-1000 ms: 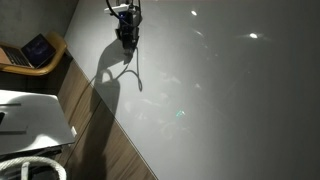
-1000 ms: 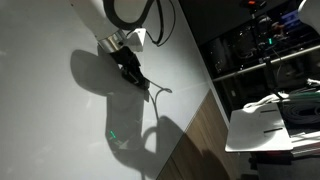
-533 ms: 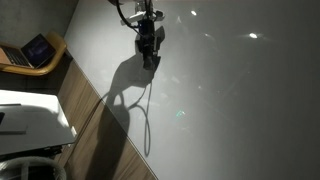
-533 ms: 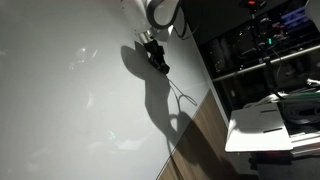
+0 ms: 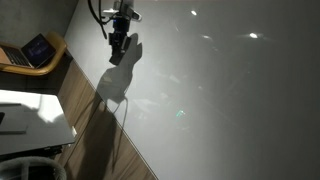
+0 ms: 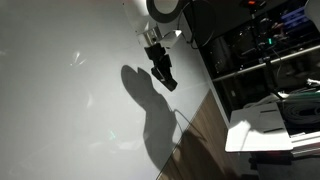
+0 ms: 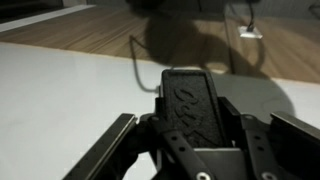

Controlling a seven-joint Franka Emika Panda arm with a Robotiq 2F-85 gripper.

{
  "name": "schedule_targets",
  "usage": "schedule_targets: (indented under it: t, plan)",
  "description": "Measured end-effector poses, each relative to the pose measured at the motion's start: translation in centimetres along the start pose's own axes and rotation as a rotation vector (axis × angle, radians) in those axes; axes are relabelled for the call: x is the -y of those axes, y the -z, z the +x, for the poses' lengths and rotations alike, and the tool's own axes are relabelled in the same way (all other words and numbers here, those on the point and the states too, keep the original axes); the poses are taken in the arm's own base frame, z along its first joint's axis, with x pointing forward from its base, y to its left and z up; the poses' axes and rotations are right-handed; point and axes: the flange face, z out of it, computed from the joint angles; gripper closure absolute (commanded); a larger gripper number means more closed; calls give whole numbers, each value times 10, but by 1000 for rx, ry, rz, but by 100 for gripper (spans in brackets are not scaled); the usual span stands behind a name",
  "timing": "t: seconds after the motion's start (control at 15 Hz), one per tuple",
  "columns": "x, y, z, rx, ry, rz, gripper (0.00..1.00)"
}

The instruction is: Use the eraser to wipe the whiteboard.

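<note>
My gripper moves away from the whiteboard (image 5: 220,90) next, past the piece of wooden floor and down onto the white table. Bare surface there has room for the eraser.
The whiteboard (image 5: 220,90) is a very large glossy grey-white panel filling most of both exterior views (image 6: 70,90). My gripper (image 5: 119,48) hangs over its upper part, close to the board's edge in an exterior view (image 6: 163,76). In the wrist view the gripper (image 7: 196,120) is shut on the eraser (image 7: 192,100), a dark oblong block with raised lettering, held between the fingers above the board (image 7: 60,110). A thin shadow loop (image 7: 140,65) shows on the board near its edge. The eraser does not touch the board.
A wooden floor strip (image 5: 95,130) runs along the board's edge. A white table (image 5: 30,120) and a chair with a laptop (image 5: 35,50) stand beside it. Shelving with equipment (image 6: 265,50) and a white tabletop (image 6: 265,125) stand past the board's other edge.
The gripper with the eraser has swung back across the board between frames; its shadow has shifted with it. The grip on the eraser looks unchanged.
</note>
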Motion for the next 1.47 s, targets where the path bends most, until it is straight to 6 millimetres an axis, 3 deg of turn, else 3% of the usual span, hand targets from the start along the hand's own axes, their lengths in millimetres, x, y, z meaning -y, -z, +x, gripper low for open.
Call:
schedule_targets:
  t: [0.13,0.2,0.33,0.6,0.8,1.0,1.47]
  plan:
    - [49,-9,-30,113,49,36,71]
    - [64,-20,-45,172,66,45,71]
    - [73,-54,-74,286,77,45,71]
    - [48,-133,-132,481,57,26,71]
    - [27,-173,-160,562,40,50,71]
    - [19,-197,-166,588,39,72,71]
    - [-2,-233,-161,633,21,99,71]
